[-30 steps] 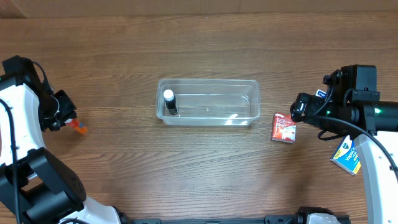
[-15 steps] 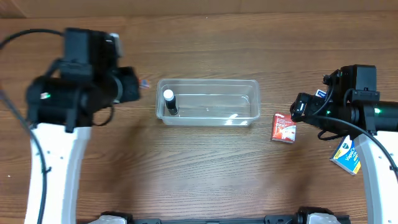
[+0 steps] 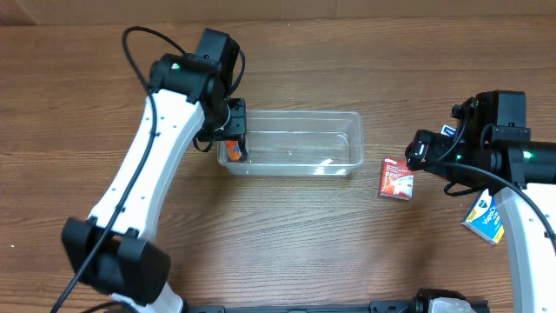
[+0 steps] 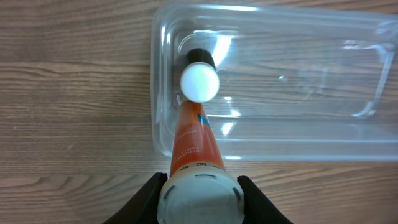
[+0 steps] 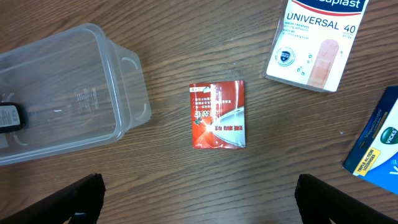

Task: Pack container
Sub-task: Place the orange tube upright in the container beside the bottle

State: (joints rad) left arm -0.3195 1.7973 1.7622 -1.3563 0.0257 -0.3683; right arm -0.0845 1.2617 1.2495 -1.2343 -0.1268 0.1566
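Note:
I need to lower my left gripper next and release the orange tube in the container's near corner (image 4: 171,129), which is free below the gripper beside the white-capped bottle (image 4: 199,81).
The clear container (image 3: 300,114) lies at mid table. My left gripper (image 3: 229,130) hangs over its left end, shut on an orange tube (image 3: 231,153) with a white cap. In the left wrist view the gripper (image 4: 199,202) holds the tube (image 4: 194,140) by its cap, nose pointing into the container (image 4: 280,140) at a white-capped black bottle (image 4: 199,81) standing inside. My right gripper (image 3: 417,155) is open and empty above a red box (image 3: 396,178). The right wrist view shows that gripper (image 5: 214,205), the red box (image 5: 216,114) and the container's end (image 5: 130,87).
A blue and yellow box (image 3: 484,217) lies at the right edge under the right arm, also in the right wrist view (image 5: 379,146). A white plaster box (image 5: 317,40) lies beyond the red box. Bare wood surrounds the container.
My left arm has swung from the table's far left to the container's left end, carrying the orange tube. The right arm has not moved.

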